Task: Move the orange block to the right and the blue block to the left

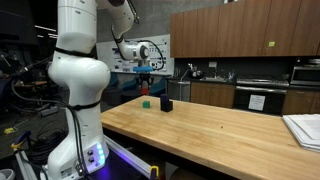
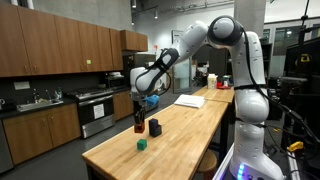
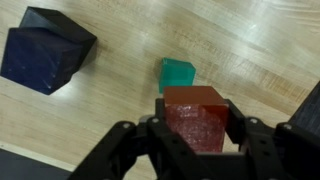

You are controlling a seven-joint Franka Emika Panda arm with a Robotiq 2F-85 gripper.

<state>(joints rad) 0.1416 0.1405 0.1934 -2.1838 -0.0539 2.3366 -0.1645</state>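
My gripper will go past the blue block toward the papers, then down to release the orange block, as the tabletop spot beyond the blue block is empty.
My gripper (image 3: 196,130) is shut on the orange block (image 3: 195,112), a small red-orange cube, and holds it above the wooden table. The blue block (image 3: 45,47), a very dark navy cube, sits on the table up and to the left in the wrist view. A green-teal cube (image 3: 178,73) lies on the table just beyond the held block. In exterior view 1 the gripper (image 1: 147,72) (image 2: 139,115) hangs over the far end of the table, in exterior view 2 over the near end, close to the dark blue block (image 1: 167,103) (image 2: 154,127) and the green cube (image 1: 146,101) (image 2: 142,144).
The long wooden table (image 1: 220,130) (image 2: 185,125) has a stack of white papers (image 1: 305,128) (image 2: 190,100) at one end. Kitchen cabinets and an oven (image 1: 265,98) stand behind it. The robot base (image 1: 78,120) stands at the table's side.
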